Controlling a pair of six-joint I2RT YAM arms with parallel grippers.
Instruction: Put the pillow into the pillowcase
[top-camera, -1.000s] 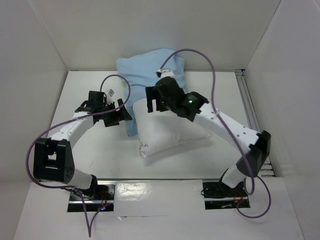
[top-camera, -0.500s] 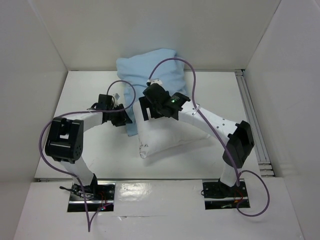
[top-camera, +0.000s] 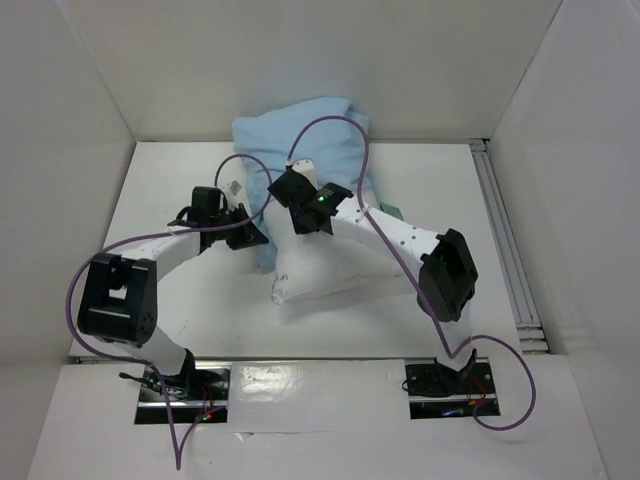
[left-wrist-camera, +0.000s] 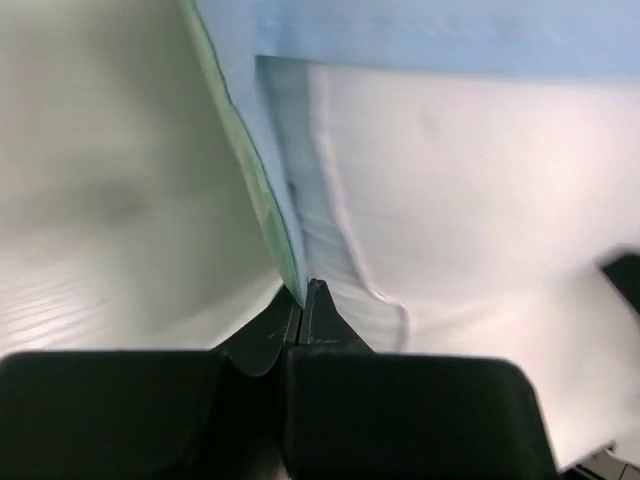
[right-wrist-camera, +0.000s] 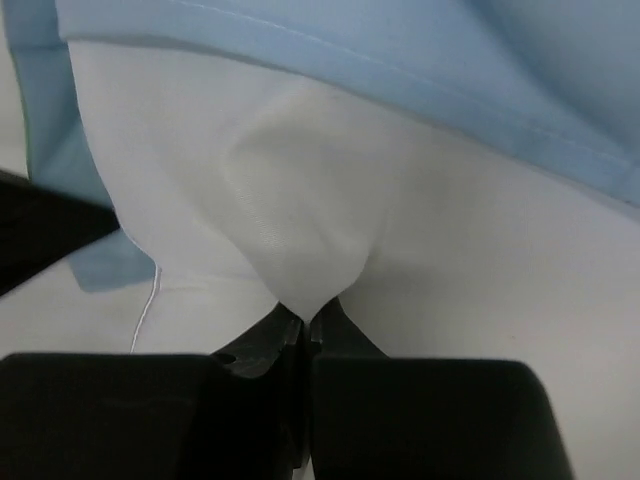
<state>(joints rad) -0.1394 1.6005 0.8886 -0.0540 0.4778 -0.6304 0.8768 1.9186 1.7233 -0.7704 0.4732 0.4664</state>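
The near part of the pillow lies uncovered, so my left gripper will next lift and tilt toward the right in the top view, over that part, and let go of the pillowcase's hem.
The white pillow (top-camera: 335, 268) lies mid-table with its far end inside the light blue pillowcase (top-camera: 290, 135). My left gripper (top-camera: 258, 238) is at the case's left open edge. In the left wrist view that gripper (left-wrist-camera: 303, 296) is shut on the mint-green and blue hem of the pillowcase (left-wrist-camera: 262, 170), with the pillow (left-wrist-camera: 460, 200) just to the right. My right gripper (top-camera: 290, 212) sits on the pillow near the case mouth. In the right wrist view it (right-wrist-camera: 307, 316) is shut on a pinched peak of the pillow (right-wrist-camera: 300, 190), below the pillowcase (right-wrist-camera: 420, 60) rim.
White walls enclose the table on the left, back and right. A metal rail (top-camera: 507, 250) runs along the right side. Purple cables (top-camera: 345, 125) loop over the pillowcase and both arms. The arm bases stand on plates (top-camera: 440, 390) at the near edge.
Both grippers have gone from open to shut, the left on the pillowcase hem, the right on pillow fabric. The right arm swung left and lower. The pillow's near end shifted slightly left.
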